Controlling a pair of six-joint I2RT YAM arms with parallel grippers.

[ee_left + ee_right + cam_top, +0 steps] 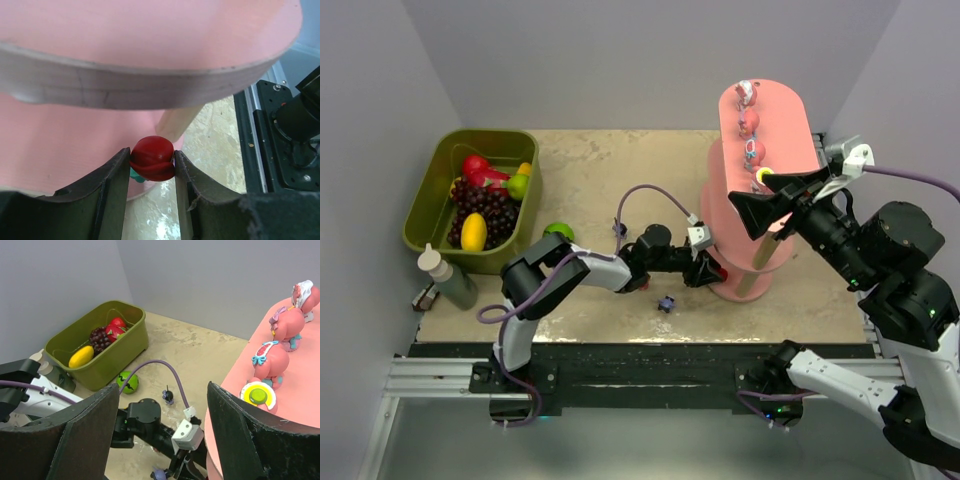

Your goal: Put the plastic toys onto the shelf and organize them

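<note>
The red toy should go onto the bottom board's near end (pixel 731 286) (pixel 141 183), which is empty beside the shelf's post, so the left gripper will move down a little first.
My left gripper (pixel 710 270) is shut on a red toy (pixel 152 158) with a bit of teal under it. It holds the toy at the edge of the pink shelf's (pixel 760 150) bottom board (pixel 50 145), under the middle board (pixel 150 85). My right gripper (pixel 772 196) is open and empty, high above the shelf's near end. On the top board stand three pink figurines (pixel 272 362) in a row and a yellow-and-green toy (pixel 258 395). Two dark purple toys lie on the table, one near the front edge (pixel 666 303) and one further back (pixel 619 229).
An olive-green bin (pixel 485 135) with grapes, a lemon and red fruit stands at the left. A green ball (pixel 559 231) lies beside it. A bottle (pixel 445 275) stands at the front left corner. Walls close in the table on three sides.
</note>
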